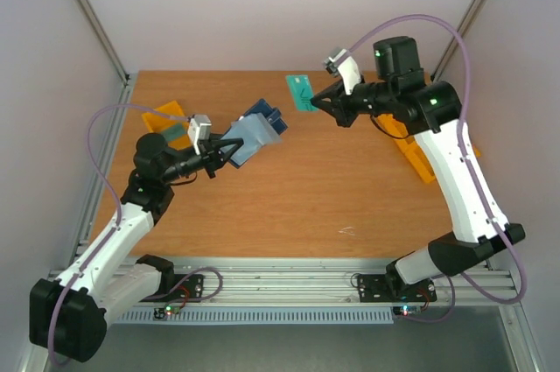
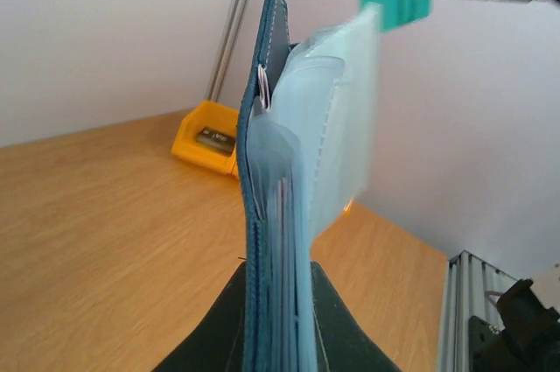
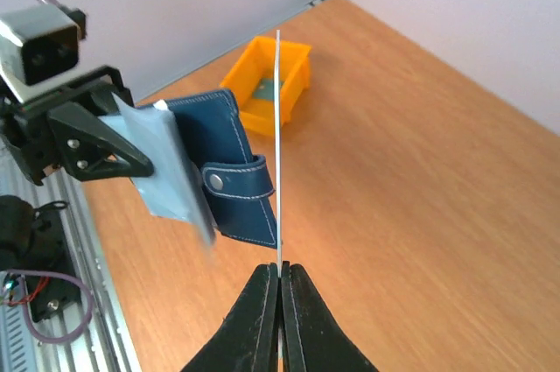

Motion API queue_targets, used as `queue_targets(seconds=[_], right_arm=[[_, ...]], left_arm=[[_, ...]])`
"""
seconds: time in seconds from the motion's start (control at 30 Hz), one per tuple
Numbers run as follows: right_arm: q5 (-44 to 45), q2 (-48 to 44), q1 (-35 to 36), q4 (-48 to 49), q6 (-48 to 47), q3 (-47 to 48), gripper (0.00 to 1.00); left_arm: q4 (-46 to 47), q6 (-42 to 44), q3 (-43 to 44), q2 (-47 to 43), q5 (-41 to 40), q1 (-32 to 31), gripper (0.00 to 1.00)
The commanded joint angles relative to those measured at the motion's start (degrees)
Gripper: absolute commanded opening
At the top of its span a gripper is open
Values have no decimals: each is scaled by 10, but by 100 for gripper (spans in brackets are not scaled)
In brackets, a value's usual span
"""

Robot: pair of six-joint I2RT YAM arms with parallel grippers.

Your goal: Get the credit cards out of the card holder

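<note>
Bare tabletop lies below my left gripper and to its right in the top view, so I need to lower the card holder [image 1: 251, 136] that way and release it flat.
The navy card holder [image 1: 251, 136] hangs above the table at the left, its pale translucent sleeves fanned out. My left gripper [image 1: 220, 155] is shut on its spine end. In the left wrist view the card holder [image 2: 271, 197] stands edge-on between the black fingers [image 2: 210, 328]. My right gripper [image 1: 320, 102] is shut on a green credit card [image 1: 300, 92], held in the air clear of the holder, to its right. From the right wrist the credit card [image 3: 278, 144] shows as a thin upright edge, with the card holder [image 3: 223, 166] just left of it. I cannot tell whether the sleeves hold other cards.
A yellow bin [image 1: 166, 118] sits at the table's left rear, with something dark in it. Another yellow bin [image 1: 409, 144] lies at the right, partly under the right arm. The wooden table [image 1: 297, 206] ends in a metal rail at the near edge. Walls close in the back and sides.
</note>
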Motion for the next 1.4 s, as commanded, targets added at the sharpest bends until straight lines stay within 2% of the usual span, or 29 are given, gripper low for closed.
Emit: queue_targets(seconds=[0.0, 0.13, 0.27, 0.43, 0.53, 0.67, 0.77, 0.8, 0.83, 0.93, 1.0, 1.13, 1.2, 1.37], right_arm=[[17, -23, -16, -2, 2, -4, 1], [13, -20, -17, -13, 1, 0, 1], [4, -16, -18, -31, 1, 8, 1], [9, -12, -17, -53, -4, -7, 1], [10, -21, -17, -53, -2, -30, 1], [3, -27, -17, -63, 0, -50, 1], [-1, -31, -17, -72, 1, -59, 1], [-4, -32, -17, -73, 3, -59, 1], [-7, -34, -17, -73, 4, -61, 1], [-14, -36, -17, -69, 9, -64, 1], [-20, -31, -17, -66, 11, -62, 1], [-36, -13, -17, -73, 29, -38, 1], [-45, 5, -18, -90, 41, -13, 1], [-50, 70, -18, -154, 75, 77, 1]], left_arm=[[-56, 58, -12, 9, -25, -2, 0], [-99, 96, -24, 43, -40, -3, 0], [-106, 112, -16, 99, -16, -14, 0], [-169, 168, 39, 193, 25, -70, 0], [-205, 170, 84, 274, 37, -83, 0], [-210, 170, 113, 373, -8, -97, 0], [-167, 163, 108, 416, -62, -107, 2], [-161, 165, 105, 423, -69, -108, 7], [-156, 168, 100, 426, -74, -109, 16], [-144, 190, 86, 427, -101, -108, 53], [-132, 188, 77, 421, -136, -108, 68], [-93, 180, 48, 380, -189, -102, 88], [-73, 187, 31, 336, -150, -86, 98], [-46, 214, 23, 246, -10, -1, 100]])
